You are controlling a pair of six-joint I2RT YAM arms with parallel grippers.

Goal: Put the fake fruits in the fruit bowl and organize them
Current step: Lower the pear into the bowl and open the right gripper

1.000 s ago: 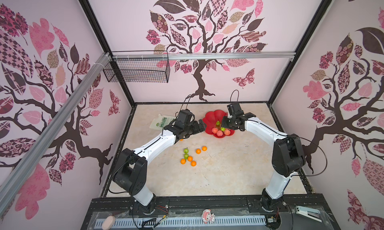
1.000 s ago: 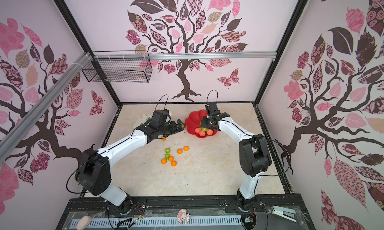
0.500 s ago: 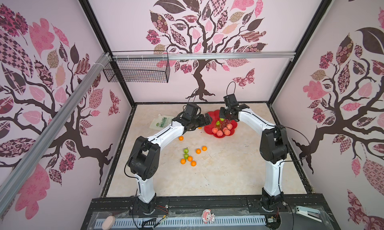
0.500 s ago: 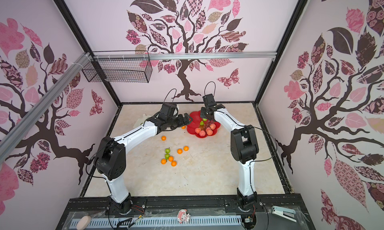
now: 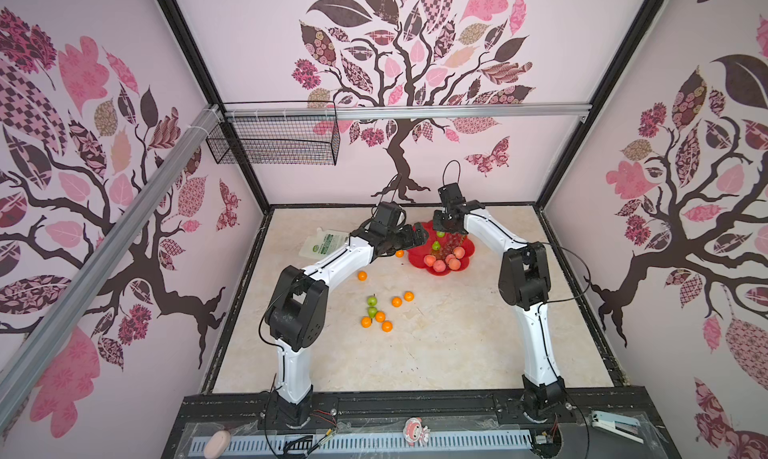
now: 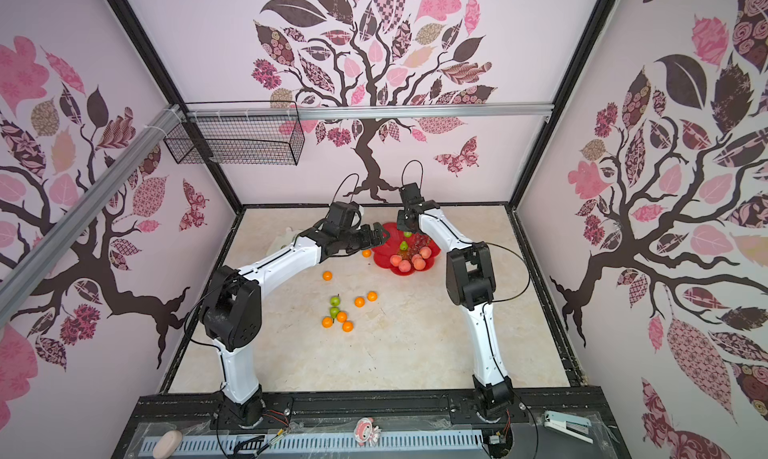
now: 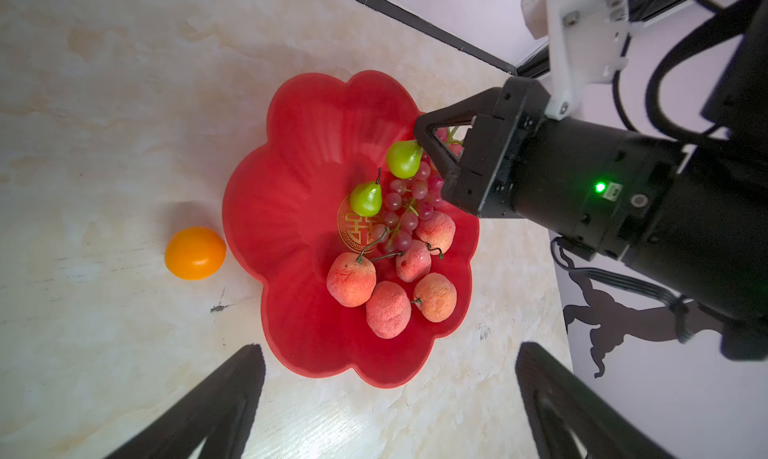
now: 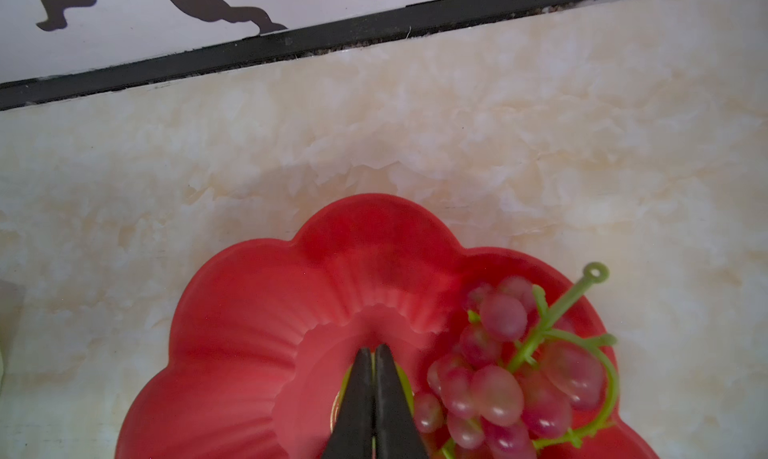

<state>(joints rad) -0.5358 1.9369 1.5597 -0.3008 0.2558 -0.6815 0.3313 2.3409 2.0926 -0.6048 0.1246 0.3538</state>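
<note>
My right gripper should next lower its hanging pear to the bottom of the bowl beside the grape bunch and release the pear's stem end, since the bottom of the bowl is below.
The red flower-shaped fruit bowl (image 5: pixel 417 257) (image 7: pixel 291 195) (image 8: pixel 249 332) holds several peaches (image 7: pixel 351 280), a grape bunch (image 7: pixel 405 212) (image 8: pixel 498 378) and one green pear (image 7: pixel 366 197). My right gripper (image 5: pixel 441 227) (image 7: pixel 422 139) (image 8: pixel 374 349) is shut on the stem end of a second green pear (image 7: pixel 404 158) (image 5: pixel 440 233) (image 8: pixel 404 382), which hangs over the bowl's far side. My left gripper (image 5: pixel 419 234) (image 7: pixel 390 349) stands open and empty at the bowl's left rim. An orange (image 7: pixel 195 253) (image 5: pixel 399 253) lies just outside that rim.
On the table nearer the front lie another orange (image 5: pixel 362 275), two green pears (image 5: pixel 372 300) and several oranges (image 5: pixel 387 326) in a loose cluster. A white pouch (image 5: pixel 324 245) lies at the back left. A black wire basket (image 5: pixel 274 141) hangs on the back wall.
Both arms have stretched out toward the back, with their elbows now lower and farther from the front. The right gripper has moved toward the bowl's far side, still shut. The left gripper stays open by the bowl.
</note>
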